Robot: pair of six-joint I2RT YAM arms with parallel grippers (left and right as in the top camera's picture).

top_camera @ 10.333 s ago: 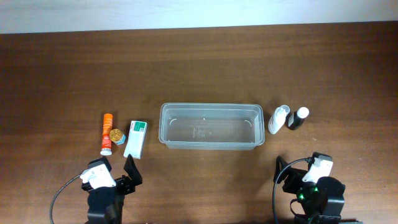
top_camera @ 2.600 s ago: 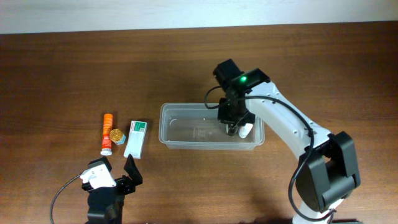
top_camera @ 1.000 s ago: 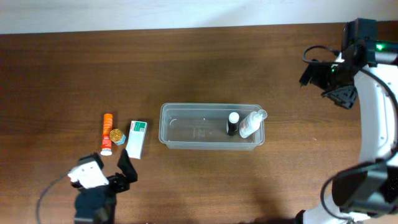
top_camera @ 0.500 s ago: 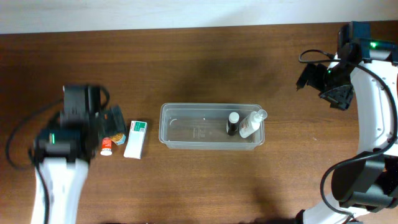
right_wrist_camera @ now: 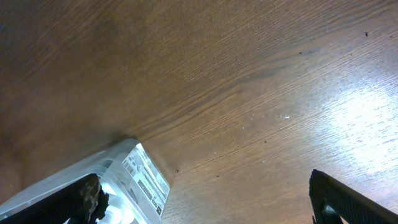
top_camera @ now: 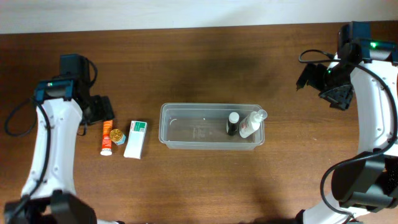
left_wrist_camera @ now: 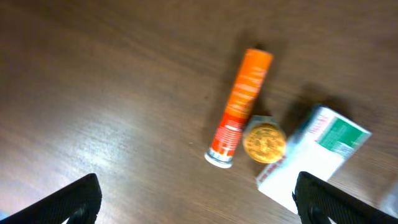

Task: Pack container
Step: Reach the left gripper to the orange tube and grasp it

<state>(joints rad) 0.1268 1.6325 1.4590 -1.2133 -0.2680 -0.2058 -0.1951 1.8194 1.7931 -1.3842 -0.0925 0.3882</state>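
Observation:
Next, my left gripper moves down and turns its open fingers to straddle the tube's orange body [top_camera: 107, 131] [left_wrist_camera: 244, 91], since the orange tube lies below, slanted in its wrist view.
The clear plastic container [top_camera: 186, 107] stands mid-table. A dark bottle with a white cap [top_camera: 233, 122] and a white bottle [top_camera: 250, 123] are inside it at its right end. An orange tube [top_camera: 107, 134], a small gold-lidded jar [top_camera: 116, 135] and a white-and-green carton [top_camera: 135, 139] lie left of it. My left gripper [top_camera: 101, 109] is open and empty, just above the tube. The left wrist view shows the tube [left_wrist_camera: 241, 115], jar [left_wrist_camera: 264, 142] and carton [left_wrist_camera: 317, 155] beyond the open fingers [left_wrist_camera: 199, 208]. My right gripper [top_camera: 320, 86] is open and empty, far right of the container.
The right wrist view shows a labelled corner of the container [right_wrist_camera: 140, 177] at lower left and bare brown wood between the open fingers [right_wrist_camera: 205, 208]. A pale wall strip [top_camera: 186, 12] runs along the table's far edge.
My left arm has swung up from the front-left of the table to above the orange tube. The right arm has moved to the far right. Both bottles lie in the container.

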